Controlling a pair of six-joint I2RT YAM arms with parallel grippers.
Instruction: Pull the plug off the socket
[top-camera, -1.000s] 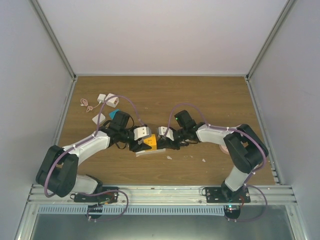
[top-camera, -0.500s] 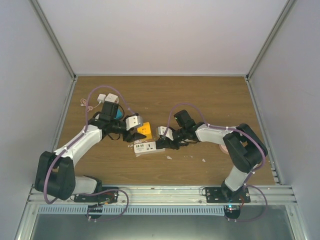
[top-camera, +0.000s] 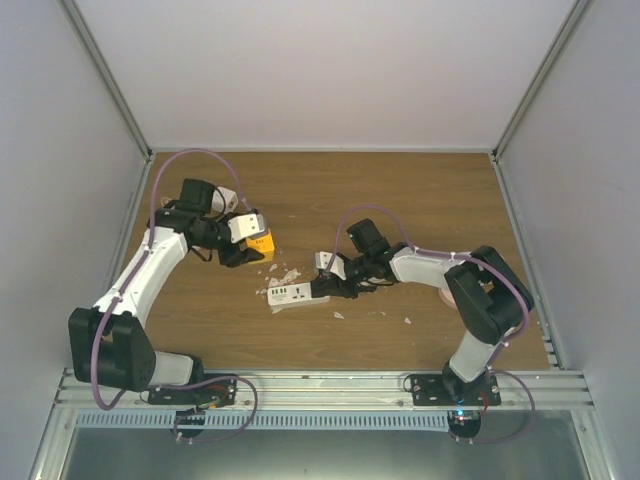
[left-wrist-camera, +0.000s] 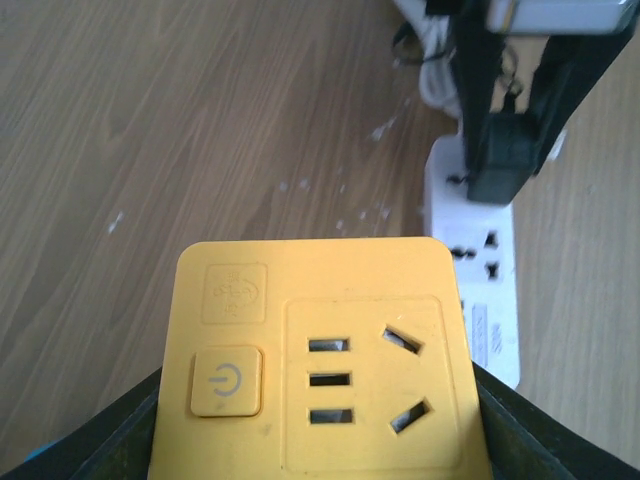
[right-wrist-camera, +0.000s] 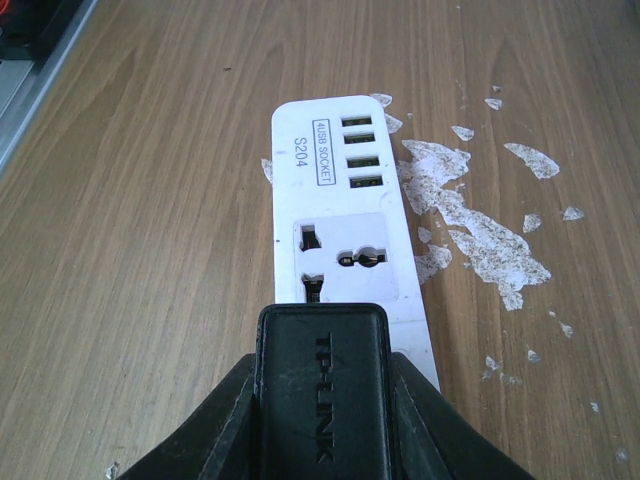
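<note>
My left gripper is going to turn toward the grey wall beside its arm next. Then it will lower the yellow socket adapter (top-camera: 263, 241) to the table there.
My left gripper (top-camera: 252, 246) is shut on a yellow socket adapter (top-camera: 263, 241), held above the table at the back left, apart from the white power strip (top-camera: 293, 293). In the left wrist view the adapter (left-wrist-camera: 320, 360) fills the frame between my fingers (left-wrist-camera: 510, 425), with the strip (left-wrist-camera: 485, 270) beyond it. My right gripper (top-camera: 333, 284) is shut on a black TP-Link plug (right-wrist-camera: 322, 390) that stands on the near end of the strip (right-wrist-camera: 340, 190). That plug also shows in the left wrist view (left-wrist-camera: 505, 155).
White flakes and scuffs (right-wrist-camera: 480, 230) lie on the wooden table beside the strip, also seen from above (top-camera: 288, 273). A small white item (top-camera: 230, 197) lies behind the left arm. Grey walls (top-camera: 110, 150) enclose the table on three sides.
My left gripper has lifted the yellow adapter off the power strip and carried it back and to the left. The strip now lies uncovered. The right gripper has stayed on the black plug.
</note>
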